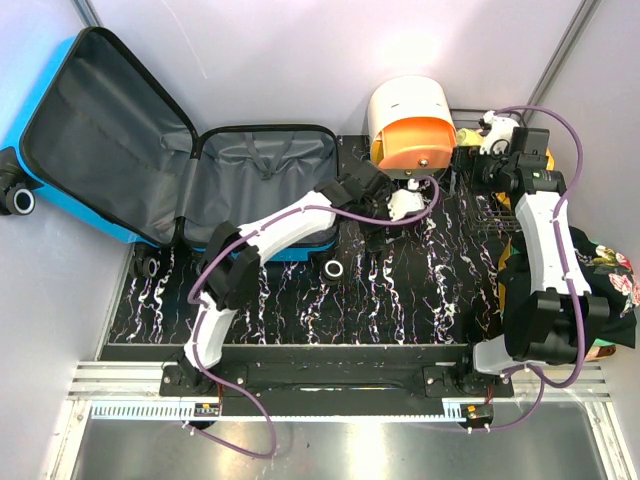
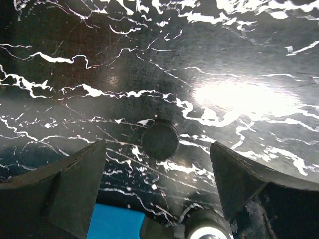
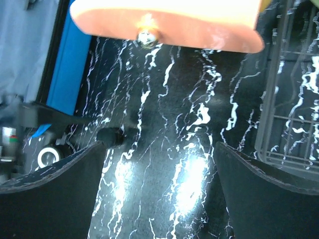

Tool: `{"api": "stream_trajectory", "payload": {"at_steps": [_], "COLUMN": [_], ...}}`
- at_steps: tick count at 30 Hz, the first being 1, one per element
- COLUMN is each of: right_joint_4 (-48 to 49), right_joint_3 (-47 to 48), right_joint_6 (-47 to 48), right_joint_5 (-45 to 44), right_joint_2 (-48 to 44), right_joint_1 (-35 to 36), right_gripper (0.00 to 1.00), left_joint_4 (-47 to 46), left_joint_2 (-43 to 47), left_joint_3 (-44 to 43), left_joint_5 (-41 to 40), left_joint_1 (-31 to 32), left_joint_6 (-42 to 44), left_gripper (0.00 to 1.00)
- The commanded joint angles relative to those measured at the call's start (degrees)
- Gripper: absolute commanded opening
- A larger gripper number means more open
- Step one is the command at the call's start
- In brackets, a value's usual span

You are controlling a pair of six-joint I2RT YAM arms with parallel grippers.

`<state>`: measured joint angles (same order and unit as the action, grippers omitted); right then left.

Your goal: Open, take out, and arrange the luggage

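Note:
My right gripper next moves back, across and down onto the small black jar (image 3: 109, 137), since this lies below it, to its left in the top view.
The luggage (image 1: 262, 170), a bright-blue hard-shell suitcase, lies open at the left of the black marble table (image 1: 420, 300). Its lid (image 1: 100, 130) stands tilted up, and the dark grey lining shows in both halves. My left gripper (image 1: 385, 212) hangs just past the suitcase's right edge, open, with nothing between its fingers (image 2: 75, 184). Under the left gripper (image 2: 158, 145) lie bare table and a small black round jar (image 2: 160, 141); a blue corner (image 2: 113, 222) and a wheel (image 2: 207, 231) show below. My right gripper (image 3: 159, 145) is open and empty over the table, near the wire basket's left edge.
A white-and-orange round drawer box (image 1: 410, 125) stands at the back, its orange front (image 3: 164, 22) just ahead of the right gripper (image 1: 487, 160). A wire basket (image 1: 482, 205) (image 3: 294, 99) sits to the right. Floral cloth (image 1: 610, 270) lies at the far right edge.

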<state>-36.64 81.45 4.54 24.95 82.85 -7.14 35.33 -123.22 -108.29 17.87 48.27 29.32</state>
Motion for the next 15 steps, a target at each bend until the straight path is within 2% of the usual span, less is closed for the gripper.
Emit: {"api": "stream_trajectory", "payload": {"at_steps": [1, 3, 6, 10, 11, 15], "right_joint_4": [-4.83, -7.29, -11.96, -10.30, -9.51, -7.13], "right_joint_3": [2.49, 2.14, 2.40, -3.04, -3.49, -2.62], "right_joint_6": [7.06, 8.03, 11.46, 15.49, 15.85, 16.03], "right_joint_5": [11.77, 13.72, 10.39, 3.11, -1.00, -7.27], "right_joint_2": [1.78, 3.45, 5.57, 6.88, 8.11, 14.78], "right_joint_1": [-0.07, 1.15, 6.86, 15.74, 18.71, 23.47], "right_gripper": [0.97, 0.96, 0.96, 0.98, 0.98, 1.00], "left_joint_4": [0.98, 0.00, -1.40, -5.08, -5.71, -6.33], "left_joint_2": [12.64, 16.06, 20.82, 25.12, 25.39, 25.84], "left_joint_3": [-0.19, 2.02, 6.41, 12.56, 13.19, 14.24], "left_joint_5": [7.61, 9.64, 12.97, 15.79, 16.66, 17.11], "left_joint_1": [-2.65, -5.72, -11.87, -20.66, -23.89, -29.10], "left_joint_6": [-3.30, -5.41, -8.74, -15.94, -17.01, -19.56], "left_gripper": [0.90, 0.90, 0.90, 0.90, 0.90, 0.90]}}
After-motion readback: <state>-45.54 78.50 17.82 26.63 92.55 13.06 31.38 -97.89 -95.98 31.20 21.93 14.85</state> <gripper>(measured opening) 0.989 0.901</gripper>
